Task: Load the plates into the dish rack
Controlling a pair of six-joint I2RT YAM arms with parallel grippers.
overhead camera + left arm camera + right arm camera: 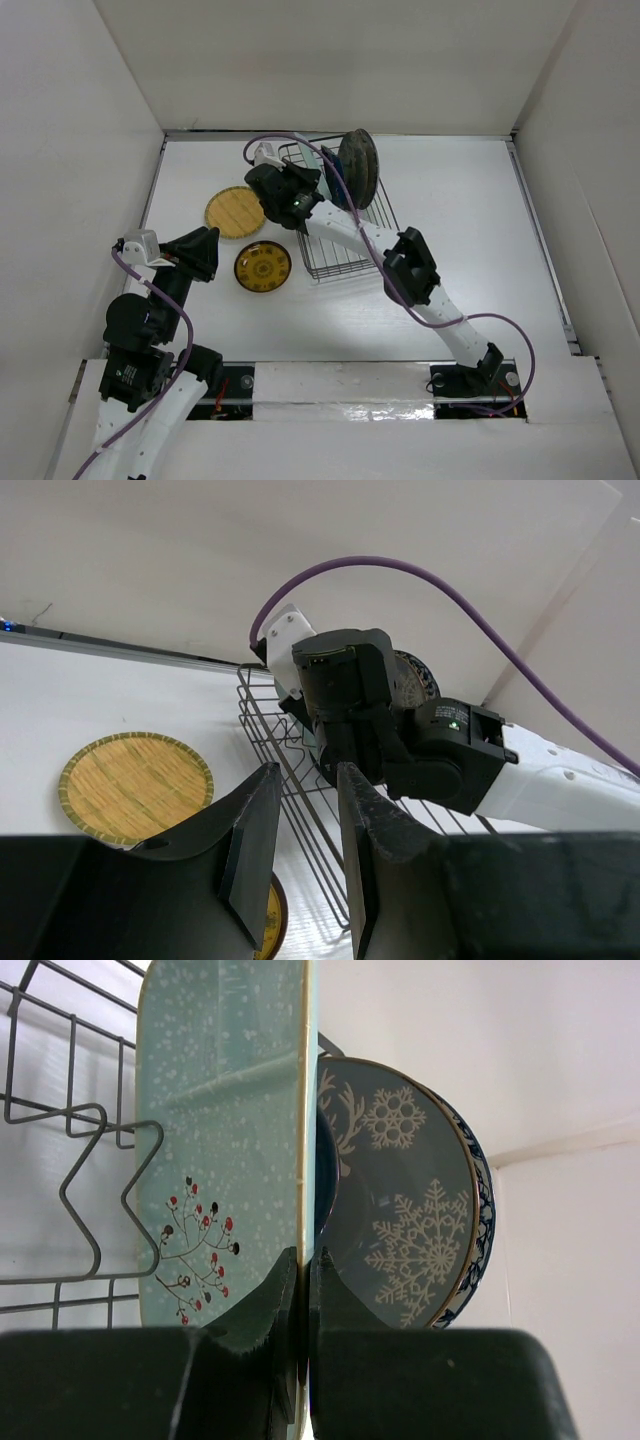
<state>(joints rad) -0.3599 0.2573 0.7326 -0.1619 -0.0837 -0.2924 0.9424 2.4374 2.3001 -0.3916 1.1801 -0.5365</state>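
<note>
The pale mint plate is upright among the rack's wires, so my right gripper needs to turn slightly and shift toward the navy plate (325,1180), then open.
My right gripper (303,1255) is shut on the rim of the pale mint plate (220,1140), holding it upright on edge over the dish rack (80,1190). Behind it in the rack stand the grey plate with white snowflakes (400,1200), a sliver of the navy plate (325,1180) and the white-blue floral plate's rim (482,1210). In the top view the right gripper (283,187) is at the rack's (345,250) left far end. The yellow-tan plate (232,212) and the amber-yellow mandala plate (262,266) lie flat on the table. My left gripper (208,240) is open and empty beside them.
White walls enclose the table on three sides. In the left wrist view the open left gripper (300,830) looks past the yellow-tan plate (135,785) at the rack (290,770) and the right arm's wrist (350,700). The right arm reaches diagonally across the rack.
</note>
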